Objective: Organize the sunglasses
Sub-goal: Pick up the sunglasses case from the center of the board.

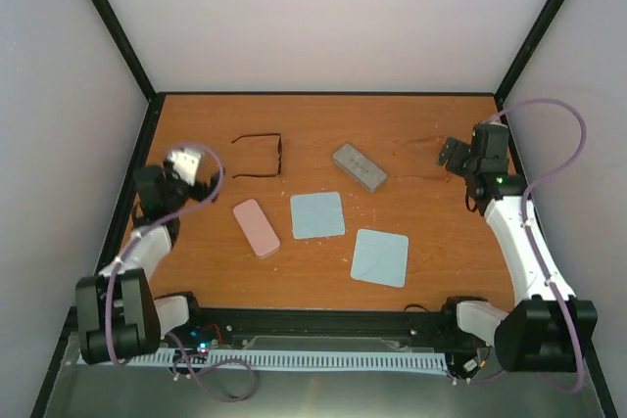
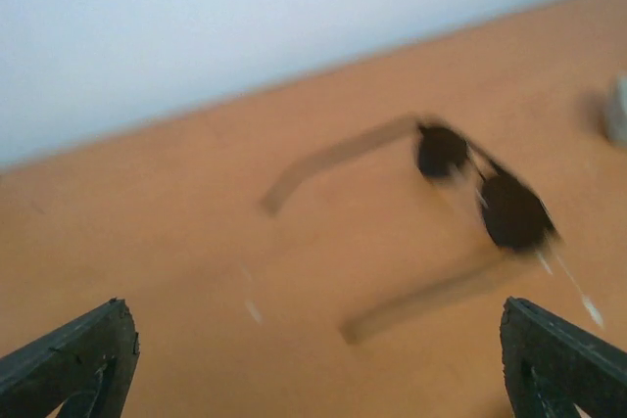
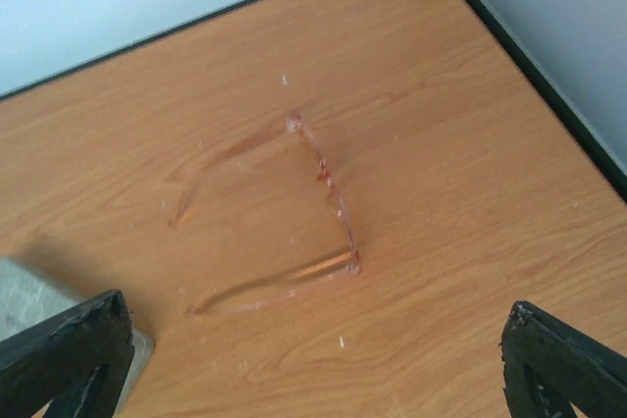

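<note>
My right gripper needs to move toward the slanted grey case [image 1: 360, 165] [image 3: 35, 302] next, turn, and go down with a finger on each side of it. The case is below my right gripper and to its left in the top view.
The black sunglasses [image 1: 260, 156] lie open on the wooden table at the back left; they look blurred in the left wrist view [image 2: 480, 193]. My left gripper [image 1: 193, 165] is open and empty, a short way left of them, with its fingers [image 2: 78, 359] wide apart. The see-through glasses [image 1: 416, 159] lie open at the back right and show clearly in the right wrist view [image 3: 333, 198]. My right gripper [image 1: 450, 156] is open and empty just right of them, with its fingertips [image 3: 568, 364] apart and off the frame.
A grey case [image 1: 359, 166] lies between the two pairs; its corner shows in the right wrist view [image 3: 29, 296]. A pink case [image 1: 256, 227] and two pale blue cloths [image 1: 317, 215] [image 1: 380, 256] lie nearer the front. White walls enclose the table.
</note>
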Motion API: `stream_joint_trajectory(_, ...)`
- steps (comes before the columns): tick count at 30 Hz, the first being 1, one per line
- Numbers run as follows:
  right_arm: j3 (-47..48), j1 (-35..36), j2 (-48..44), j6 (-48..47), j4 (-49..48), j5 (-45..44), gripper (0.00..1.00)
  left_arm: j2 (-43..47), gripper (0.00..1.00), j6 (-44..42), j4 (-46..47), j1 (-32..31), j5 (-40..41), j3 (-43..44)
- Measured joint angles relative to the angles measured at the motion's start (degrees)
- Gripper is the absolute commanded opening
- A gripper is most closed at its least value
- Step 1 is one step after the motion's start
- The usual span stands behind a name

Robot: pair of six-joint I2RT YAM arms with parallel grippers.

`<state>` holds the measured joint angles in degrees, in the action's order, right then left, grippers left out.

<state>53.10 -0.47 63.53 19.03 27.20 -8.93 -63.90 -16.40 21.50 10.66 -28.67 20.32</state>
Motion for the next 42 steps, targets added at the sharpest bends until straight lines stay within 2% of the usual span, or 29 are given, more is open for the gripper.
stream_joint_trajectory(4,8.7,-0.4,5.4,1.1,4.5,-0.7,1.0,-7.4,0.98,3.1,-4.5,1.0,-0.6,19.3)
stream_joint_trajectory(7,12.8,-0.7,7.2,0.7,6.6,1.4,1.0,-10.0,0.95,5.1,-6.5,1.6,-2.5,30.1)
stream_joint_trajectory(11,16.0,-0.8,9.4,-0.8,9.1,5.6,1.0,-12.8,0.91,7.3,-11.0,2.1,-7.0,40.3)
stream_joint_trajectory(13,17.7,0.0,11.7,-2.0,10.8,6.8,0.96,-14.8,0.91,8.0,-14.1,2.2,-9.4,44.3)
stream_joint_trajectory(16,20.9,4.3,16.8,-5.0,13.9,5.3,0.93,-18.7,0.91,8.3,-20.3,2.3,-12.8,49.4)
stream_joint_trajectory(21,29.9,16.8,31.9,-11.6,18.8,2.0,0.9,-25.2,0.95,6.3,-31.3,2.5,-16.0,55.0)
stream_joint_trajectory(26,33.9,23.4,43.6,-17.9,21.5,1.6,0.88,-29.5,0.97,0.5,-41.1,2.5,-17.2,58.8)
stream_joint_trajectory(33,41.6,24.0,52.8,-25.4,25.1,2.3,0.9,-32.5,0.98,-7.0,-50.2,2.5,-17.2,62.5)
stream_joint_trajectory(42,46.8,24.2,57.4,-28.7,26.1,4.7,0.94,-34.9,0.97,-9.5,-54.0,2.5,-17.2,62.8)
